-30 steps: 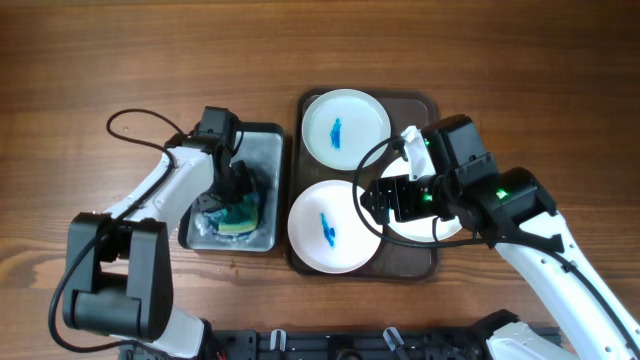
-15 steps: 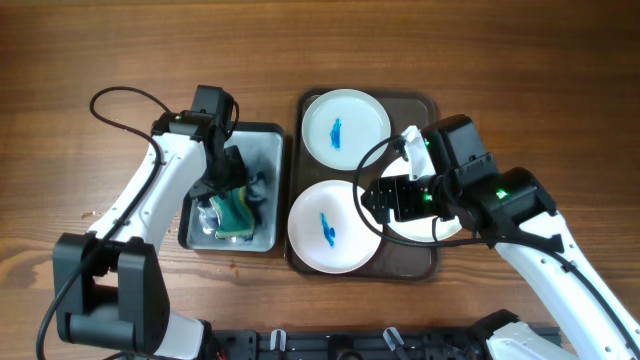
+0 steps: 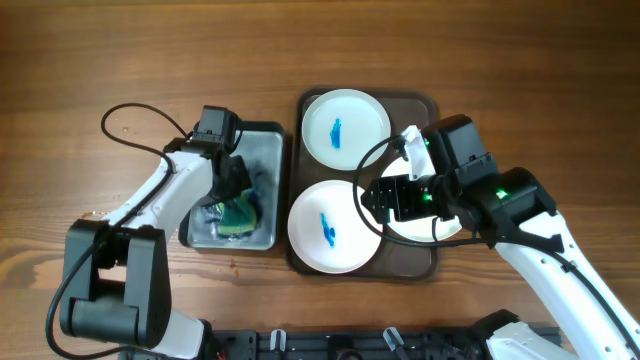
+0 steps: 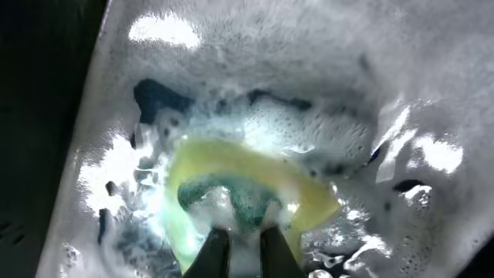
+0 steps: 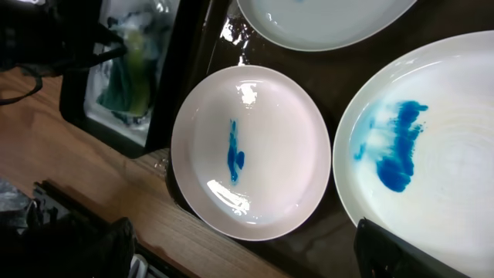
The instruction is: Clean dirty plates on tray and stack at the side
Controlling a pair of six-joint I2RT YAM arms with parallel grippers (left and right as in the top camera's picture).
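The right gripper is above the near plate's rim opposite the tub and will go down there next. Bare tray beside the plate's rim leaves room for its fingers.
Three white plates with blue stains lie on the brown tray [image 3: 432, 100]: a far one [image 3: 345, 128], a near left one [image 3: 330, 227] and a right one [image 3: 432, 226] partly hidden under my right arm. My left gripper [image 3: 232, 195] is down in the grey tub [image 3: 270, 135] of soapy water, shut on a yellow and green sponge [image 3: 240, 213]. In the left wrist view its fingers [image 4: 239, 245] pinch the foamy sponge [image 4: 231, 185]. My right gripper [image 3: 385, 197] hovers open and empty over the tray, above the near left plate [image 5: 251, 150] and right plate [image 5: 432, 147].
The tub sits against the tray's left edge [image 5: 197, 69]. Bare wooden table [image 3: 120, 60] lies around the tub and tray. A black rail [image 3: 330, 345] runs along the front edge. A cable [image 3: 130, 125] loops off my left arm.
My left arm has shifted back and forth inside the tub, moving the sponge through the suds while still gripping it. The right arm and plates have not moved.
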